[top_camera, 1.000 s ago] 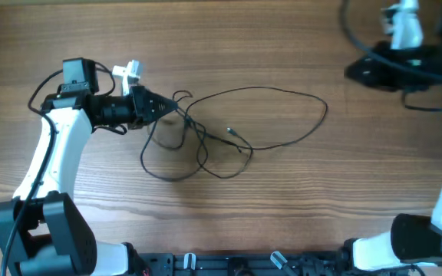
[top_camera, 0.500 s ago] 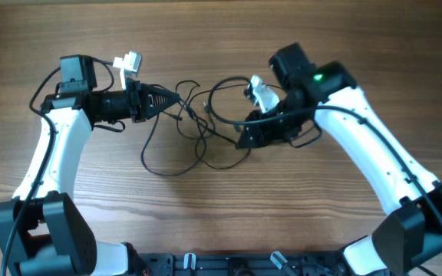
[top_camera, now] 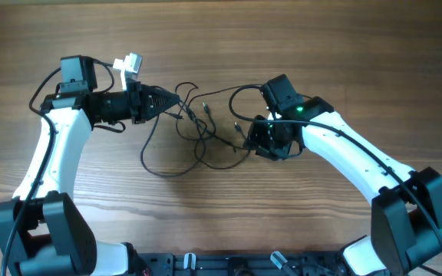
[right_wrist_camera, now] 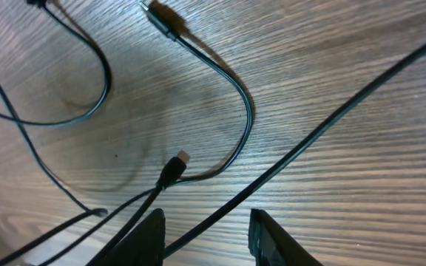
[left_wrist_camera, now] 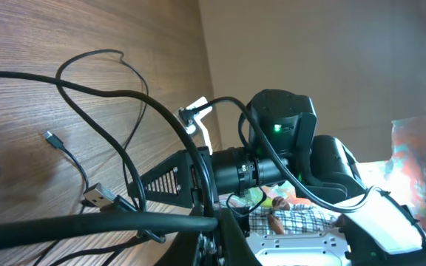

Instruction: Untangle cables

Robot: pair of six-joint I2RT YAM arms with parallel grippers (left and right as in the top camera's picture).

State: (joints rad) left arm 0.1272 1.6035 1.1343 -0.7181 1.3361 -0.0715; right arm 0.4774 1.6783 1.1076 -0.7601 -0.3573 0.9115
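Observation:
I need to pull left in the overhead view with my left gripper, away from the crossing loops, then release the cable, since cords still overlap there.
The cables (top_camera: 202,132) are thin black cords lying in loose, crossing loops on the wooden table between my two arms. My left gripper (top_camera: 173,105) points right and is shut on one cable at the left of the tangle. In the left wrist view that cable (left_wrist_camera: 87,227) runs out to the left from the shut left gripper (left_wrist_camera: 211,222). My right gripper (top_camera: 250,142) hangs over the right side of the tangle. In the right wrist view the right gripper (right_wrist_camera: 209,238) is open, with a cable (right_wrist_camera: 287,159) running slantwise between its fingers (right_wrist_camera: 152,233). A small plug end (right_wrist_camera: 173,168) lies just ahead.
The wooden table (top_camera: 344,46) stretches around the tangle. A black rail (top_camera: 229,264) runs along the front edge between the two arm bases (top_camera: 52,230). The right arm (left_wrist_camera: 279,140) fills the middle of the left wrist view, close to my left gripper.
The right arm came from the back right corner down to the tangle and then drew closer in. Its gripper opened. The wide cable loop on the right is now partly hidden under the right arm. The left arm held still.

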